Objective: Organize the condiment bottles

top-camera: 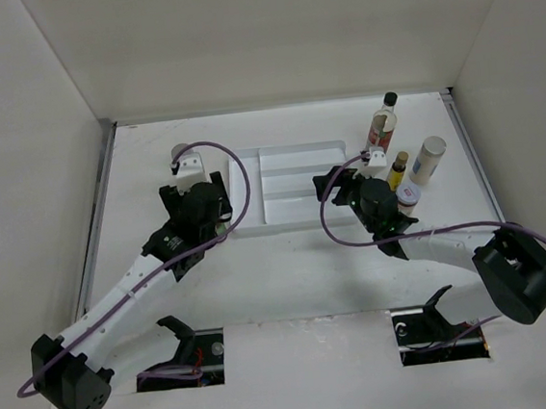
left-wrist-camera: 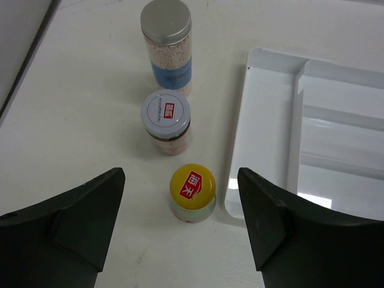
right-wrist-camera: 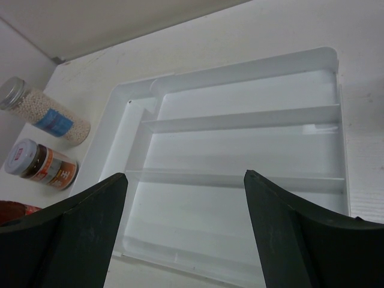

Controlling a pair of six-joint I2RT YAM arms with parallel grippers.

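Observation:
Next, my left gripper lowers and eases toward the tray to close around the yellow lid (left-wrist-camera: 192, 185), since that lid sits below it, nearer the tray-side finger.
Three condiment bottles stand in a row left of the white tray (left-wrist-camera: 270, 120): a silver-lidded jar of pale grains (left-wrist-camera: 167, 45), a white-lidded jar (left-wrist-camera: 166, 120) and a short yellow-lidded jar (left-wrist-camera: 192, 192). My left gripper (left-wrist-camera: 181, 175) is open just above and short of the yellow-lidded jar, touching nothing. My right gripper (right-wrist-camera: 186, 175) is open over the tray's (right-wrist-camera: 240, 117) near right edge, with nothing in it. Right of the tray stand a black-capped bottle (top-camera: 386, 119), a white shaker (top-camera: 428, 160), a tiny yellow bottle (top-camera: 399, 168) and a white-lidded jar (top-camera: 408, 194).
The divided tray (top-camera: 291, 195) lies mid-table between the two grippers (top-camera: 191, 178) (top-camera: 327, 186) with nothing in its compartments. White walls enclose the table on the left, back and right. The right arm's purple cable loops in front of the tray.

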